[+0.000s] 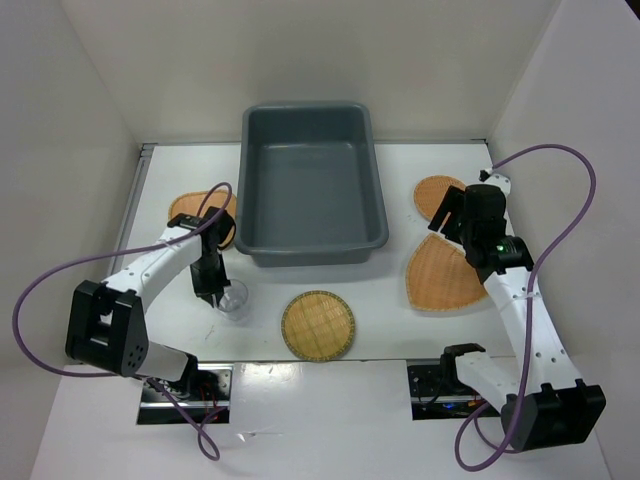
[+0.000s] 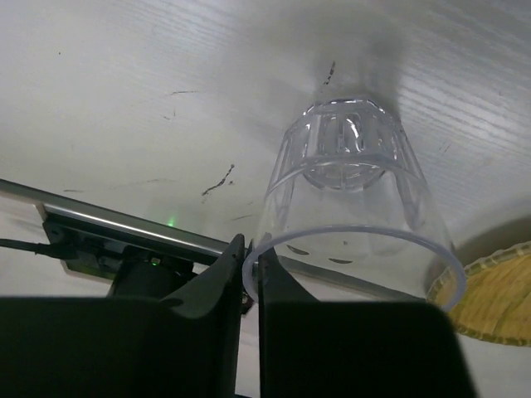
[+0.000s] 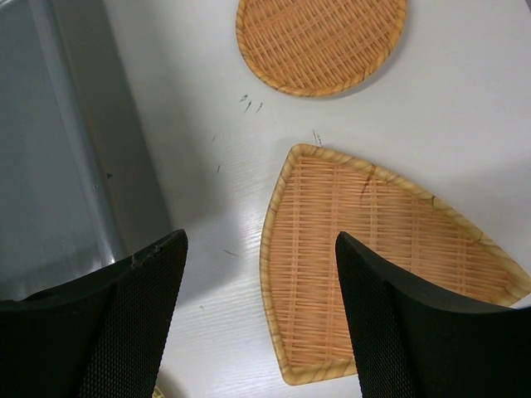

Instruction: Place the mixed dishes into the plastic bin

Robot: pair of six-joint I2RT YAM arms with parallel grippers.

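Observation:
The cup [image 1: 234, 301] goes outward over the bin's side in my left gripper next, which then releases it in the bin's empty near corner by the rounded-square plate.
The dark grey plastic bin [image 1: 310, 190] stands at the back middle and holds nothing. My left gripper [image 1: 212, 293] is shut on the rim of the clear plastic cup [image 1: 234, 301]. In the left wrist view the fingers [image 2: 224, 274] pinch the rim of the cup [image 2: 353, 207], whose base points at the table. My right gripper [image 1: 450, 215] is open and empty above the table between the bin and the fan-shaped plate [image 1: 440, 272]. In the right wrist view the gripper [image 3: 261, 245] hangs over the fan-shaped plate's [image 3: 390, 249] left edge.
A round woven plate [image 1: 318, 325] lies at the front middle. Another round plate [image 1: 432, 193], [image 3: 319, 41] lies right of the bin, partly behind my right gripper. A rounded-square plate [image 1: 190, 210] lies left of the bin under my left arm. White walls enclose the table.

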